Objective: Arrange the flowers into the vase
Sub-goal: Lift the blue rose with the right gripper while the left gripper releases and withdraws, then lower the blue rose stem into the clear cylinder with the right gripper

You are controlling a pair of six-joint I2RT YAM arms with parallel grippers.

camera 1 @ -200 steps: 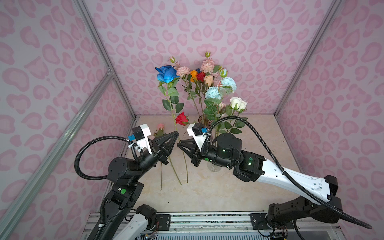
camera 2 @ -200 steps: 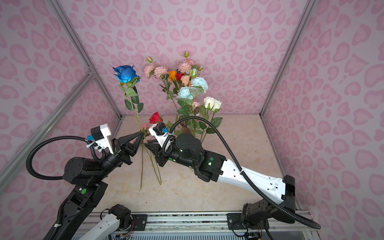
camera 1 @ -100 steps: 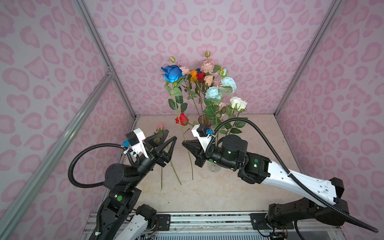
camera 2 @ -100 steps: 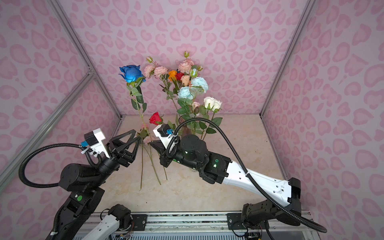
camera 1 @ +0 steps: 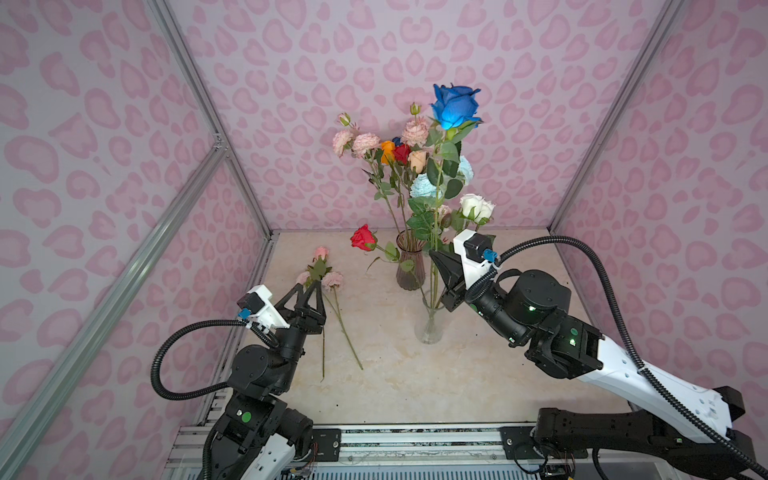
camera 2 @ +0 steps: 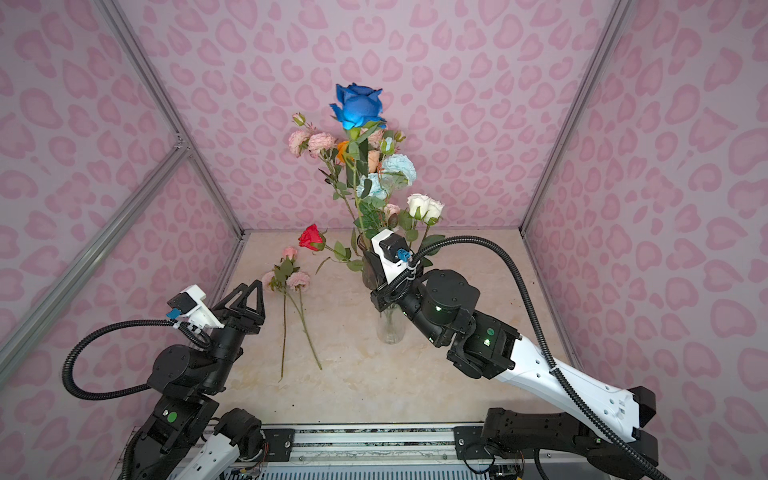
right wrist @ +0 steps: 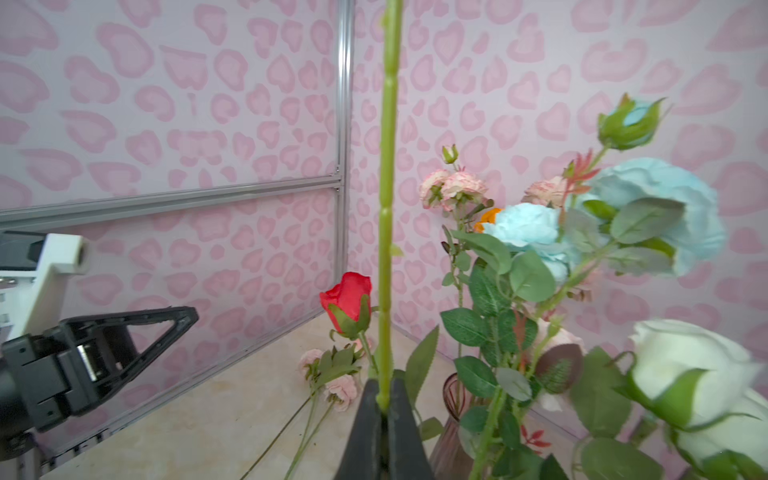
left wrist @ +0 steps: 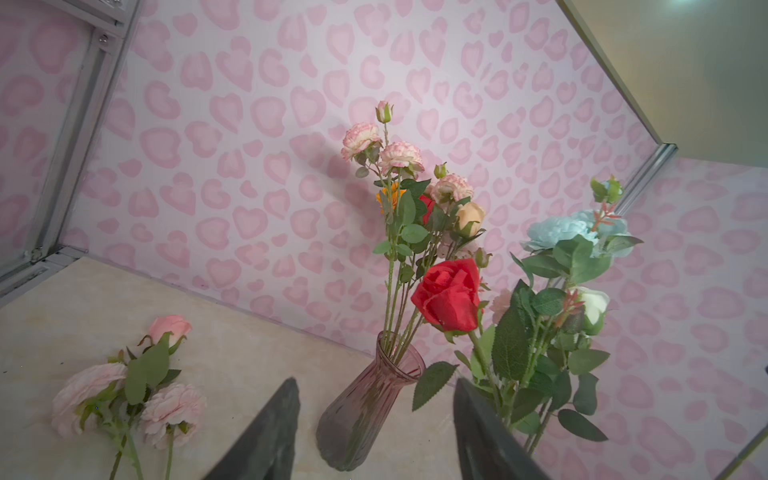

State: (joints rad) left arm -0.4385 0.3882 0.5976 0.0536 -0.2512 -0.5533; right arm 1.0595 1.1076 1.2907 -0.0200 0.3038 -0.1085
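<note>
The dark blue rose towers over the others, so I next need to lower its stem into the clear vase's opening (camera 1: 431, 302) below my right gripper and release it.
A dark blue rose (camera 1: 455, 106) (camera 2: 357, 106) stands upright, and my right gripper (camera 1: 444, 272) (right wrist: 385, 386) is shut low on its green stem (right wrist: 386, 208), just above the clear vase (camera 1: 430, 324) (camera 2: 390, 328). Whether the stem's end is inside the mouth is hidden. Light blue, white and red flowers, among them a red rose (camera 1: 363, 237) (left wrist: 449, 295), stand in the clear vase. The purple vase (camera 1: 409, 266) (left wrist: 365, 407) behind holds pink, orange and cream ones. My left gripper (camera 1: 308, 289) (camera 2: 251, 286) (left wrist: 376, 380) is open and empty beside pink flowers (camera 1: 320, 270) (camera 2: 286, 270) (left wrist: 129, 390) lying on the table.
The beige table (camera 1: 415, 382) is boxed in by pink patterned walls with metal frame bars (camera 1: 208, 137). The lying flowers' long stems (camera 1: 347, 336) run toward the front. Both vases stand close together near the middle and back.
My left gripper has opened, let go of the blue rose's stem and drawn back to the left. The right gripper has carried the rose rightward, upright above the clear vase.
</note>
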